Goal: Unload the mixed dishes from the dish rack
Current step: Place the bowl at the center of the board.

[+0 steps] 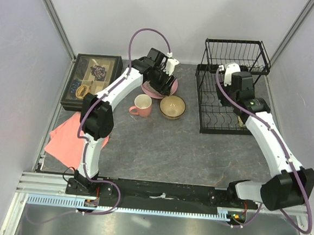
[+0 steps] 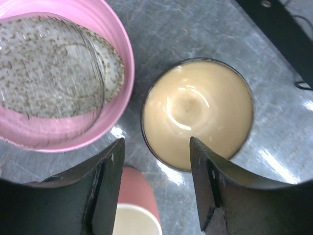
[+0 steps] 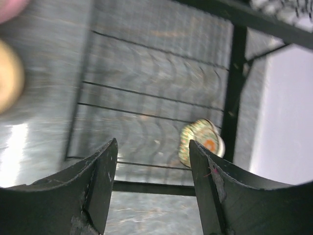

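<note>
My right gripper moves down and to its right in the top view toward the floral-patterned dish, alone in the rack, and onto the dish's wall-side rim [image 1: 241, 122] next.
The large pink plate [image 1: 170, 89] lies on the table with the speckled grey-beige plate [image 2: 54, 68] on top of it. The pink plate [image 2: 120, 54] also shows in the left wrist view. The amber-brown bowl [image 1: 172, 106] [image 2: 198, 110] and the salmon-pink mug [image 1: 142, 105] [image 2: 137, 205] stand upright just in front of it. My left gripper [image 1: 161, 83] [image 2: 156, 147] is open and empty above these three. My right gripper [image 1: 236, 90] [image 3: 152, 147] is open and empty above the black wire dish rack [image 1: 230, 90] [image 3: 234, 98]. A small floral-patterned dish [image 3: 200, 142] stands in the rack's near right corner.
A dark tray of small items [image 1: 92, 80] sits at the back left. A folded salmon-pink cloth [image 1: 68, 138] lies at the left front. Walls close in on the left, right and back. The right wrist view is blurred.
</note>
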Available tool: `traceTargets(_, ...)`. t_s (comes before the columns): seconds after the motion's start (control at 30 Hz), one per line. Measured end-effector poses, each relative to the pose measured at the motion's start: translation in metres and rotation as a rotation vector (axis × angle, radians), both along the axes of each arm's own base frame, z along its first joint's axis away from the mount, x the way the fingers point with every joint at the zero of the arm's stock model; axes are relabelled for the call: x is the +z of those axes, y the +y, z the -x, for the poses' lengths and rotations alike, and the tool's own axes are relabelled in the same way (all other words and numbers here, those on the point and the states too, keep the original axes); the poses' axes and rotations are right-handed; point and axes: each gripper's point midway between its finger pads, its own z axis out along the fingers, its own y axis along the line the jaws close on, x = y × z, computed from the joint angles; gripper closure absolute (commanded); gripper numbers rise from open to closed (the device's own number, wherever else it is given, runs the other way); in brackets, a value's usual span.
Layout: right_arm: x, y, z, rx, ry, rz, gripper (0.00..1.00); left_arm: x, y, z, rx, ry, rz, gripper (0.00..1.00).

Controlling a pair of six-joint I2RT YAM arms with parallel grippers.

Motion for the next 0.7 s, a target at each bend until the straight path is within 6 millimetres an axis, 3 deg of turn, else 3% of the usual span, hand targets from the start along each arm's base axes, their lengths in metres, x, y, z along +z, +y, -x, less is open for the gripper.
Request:
traceTargets(0.23, -0.046, -0.062, -0.016, -0.167, 0.1, 0.141, 0.32, 0.027, 0.011, 0.032, -0.019, -0.023, 0.056, 0.33)
traceTargets(0.4, -0.062, -0.085, -0.013, -0.223, 0.136, 0.27, 0.34, 0.036, 0.019, 0.052, -0.03, -0.051, 0.086, 0.32)
traceTargets(0.7, -0.075, -0.116, -0.016, -0.31, 0.159, 0.466, 0.39, 0.019, 0.027, 0.069, -0.037, -0.042, 0.094, 0.32)
